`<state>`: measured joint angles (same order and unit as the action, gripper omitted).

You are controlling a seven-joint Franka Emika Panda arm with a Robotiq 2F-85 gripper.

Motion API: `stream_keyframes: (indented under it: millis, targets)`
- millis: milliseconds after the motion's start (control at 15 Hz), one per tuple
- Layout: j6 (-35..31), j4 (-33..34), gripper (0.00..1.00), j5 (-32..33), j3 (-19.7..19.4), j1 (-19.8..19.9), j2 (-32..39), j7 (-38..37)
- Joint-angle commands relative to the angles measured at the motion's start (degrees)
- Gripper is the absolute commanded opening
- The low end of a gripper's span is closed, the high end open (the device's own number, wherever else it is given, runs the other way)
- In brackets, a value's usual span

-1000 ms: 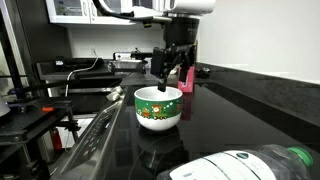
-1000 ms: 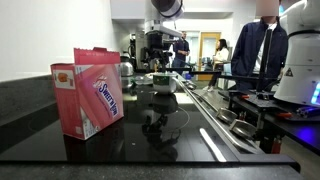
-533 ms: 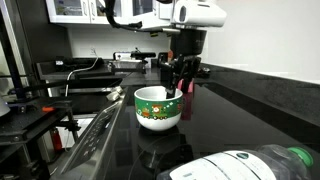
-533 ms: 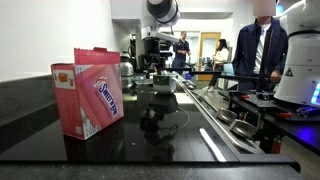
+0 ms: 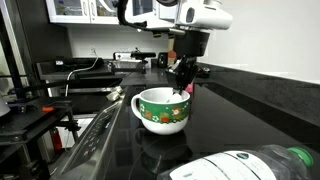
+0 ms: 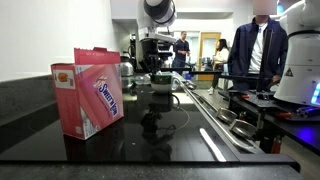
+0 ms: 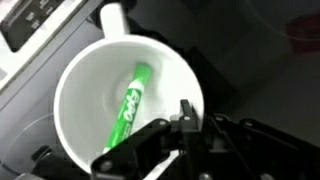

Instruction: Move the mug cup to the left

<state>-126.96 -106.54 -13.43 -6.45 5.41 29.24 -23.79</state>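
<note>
The black countertop toward the wall (image 5: 207, 112) is clear. I will lift the mug cup (image 5: 162, 110) with my gripper, carry it over there, lower it and let go of the mug cup's rim.
The mug cup (image 5: 162, 110) is a wide white bowl-like mug with a green patterned band, standing on the black countertop (image 5: 240, 115). Its handle points toward the stove side. In the wrist view, the mug cup (image 7: 100, 75) shows a white inside with a green marker (image 7: 130, 103) lying in it and the handle at the top. My gripper (image 5: 183, 86) reaches down from above and is shut on the mug's rim about a quarter turn round from the handle; one finger (image 7: 186, 112) sits at the rim. In the exterior view along the counter, my gripper (image 6: 156, 62) is small and far off.
A pink sweetener box (image 6: 88, 92) stands on the counter. A white bottle with a green cap (image 5: 250, 165) lies in the foreground. A stove (image 5: 85, 140) borders the counter beside the mug. People (image 6: 256, 50) stand behind a table of equipment.
The gripper came down over the mug's rim and went from open to shut on it. The mug has shifted slightly and now looks a little larger in the exterior view.
</note>
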Motion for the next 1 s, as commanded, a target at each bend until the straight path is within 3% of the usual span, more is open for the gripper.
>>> stream_keyframes:
  millis: [0,467,933]
  targets:
    - [2.9,2.3,0.0,2.1,-0.8,-0.5,0.8,0.5]
    - [0.6,3.3,0.03,8.0,-0.9,-3.6,-0.2,-0.1]
    - [3.2,10.9,0.03,8.4,1.2,-4.5,1.1,3.8]
